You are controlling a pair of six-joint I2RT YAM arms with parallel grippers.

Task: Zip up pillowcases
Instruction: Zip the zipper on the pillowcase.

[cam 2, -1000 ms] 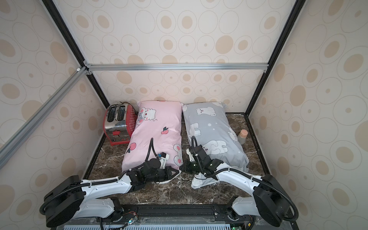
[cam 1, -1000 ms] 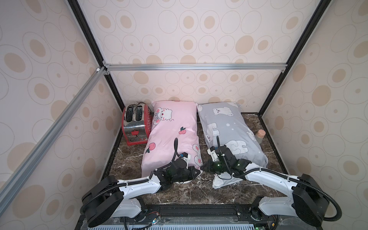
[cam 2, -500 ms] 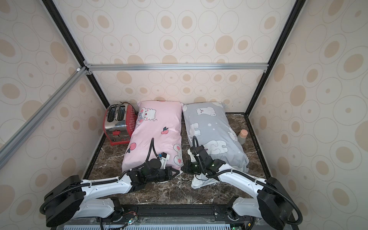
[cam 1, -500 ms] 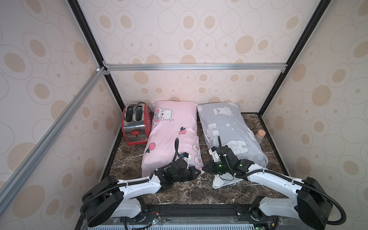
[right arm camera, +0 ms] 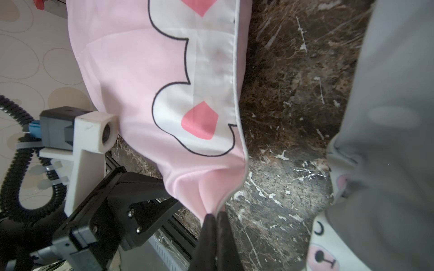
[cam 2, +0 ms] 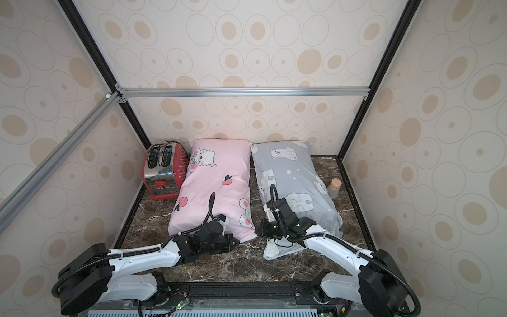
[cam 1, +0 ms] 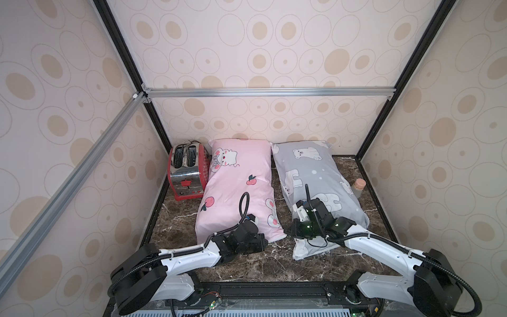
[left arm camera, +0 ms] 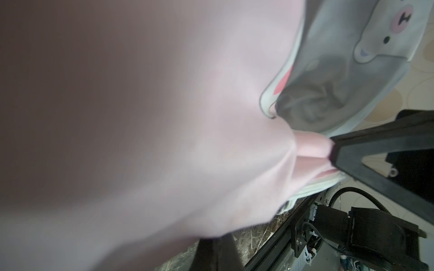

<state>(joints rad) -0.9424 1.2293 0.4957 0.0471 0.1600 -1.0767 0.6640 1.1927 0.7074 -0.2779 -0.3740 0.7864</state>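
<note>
I should next move my right gripper up and outward toward the grey pillowcase's facing edge (right arm camera: 335,146) and let go of the pink corner there, because the fabric between my grippers is bunched up.
In both top views, the pink pillowcase (cam 1: 236,186) (cam 2: 216,186) lies left of the grey pillowcase (cam 1: 315,170) (cam 2: 290,170), both running front to back. My right gripper (right arm camera: 215,218) reaches left across the gap and is shut on the pink one's near right corner. In a top view it is at that corner (cam 1: 286,233). My left gripper (cam 1: 262,243) sits low at the pink pillowcase's near edge, close to that corner. Its jaws (left arm camera: 216,248) are shut with the tips buried under the pink fabric (left arm camera: 164,117). No zipper shows.
A red and chrome toaster (cam 1: 188,170) stands at the back left beside the pink pillowcase. A small corked bottle (cam 1: 358,188) stands right of the grey one. Dark marble tabletop (cam 1: 247,263) shows in front, and patterned walls enclose the other three sides.
My right arm has shifted slightly over the grey pillowcase. Both grippers stay shut at the pink pillowcase's near edge.
</note>
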